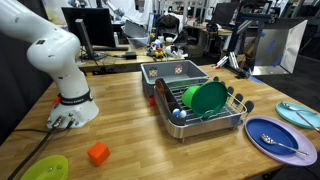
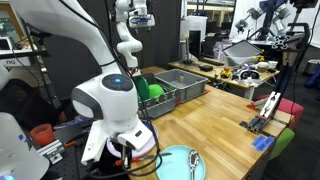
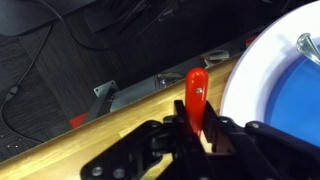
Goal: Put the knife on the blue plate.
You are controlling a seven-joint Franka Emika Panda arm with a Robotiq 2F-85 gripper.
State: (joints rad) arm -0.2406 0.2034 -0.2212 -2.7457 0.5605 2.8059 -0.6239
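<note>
The knife will move away from the pale-rimmed plate in my gripper, which will release it over the bare side of the pale turquoise plate (image 2: 170, 163). The spoon leaves that side open.
In the wrist view my gripper (image 3: 197, 115) is shut on the knife's orange-red handle (image 3: 196, 85), which sticks out ahead of the fingers over the wooden table edge. The blade is hidden. The blue plate (image 3: 248, 90) lies just right of the knife, with a pale rim, a blue inside and a silver utensil (image 3: 308, 45) on it. In an exterior view the pale turquoise plate (image 2: 170, 163) with the spoon (image 2: 194, 163) sits at the bottom edge, beside my gripper (image 2: 128, 152). The gripper is out of frame in the exterior view that shows the dish rack from the front.
A grey dish rack (image 1: 190, 100) holds a green plate (image 1: 208, 97). A violet-blue plate (image 1: 283, 140) and another turquoise plate (image 1: 300, 114) lie at the right. A green plate (image 1: 45, 168) and an orange block (image 1: 97, 153) lie near the other arm. Cables hang beyond the table edge (image 3: 60, 60).
</note>
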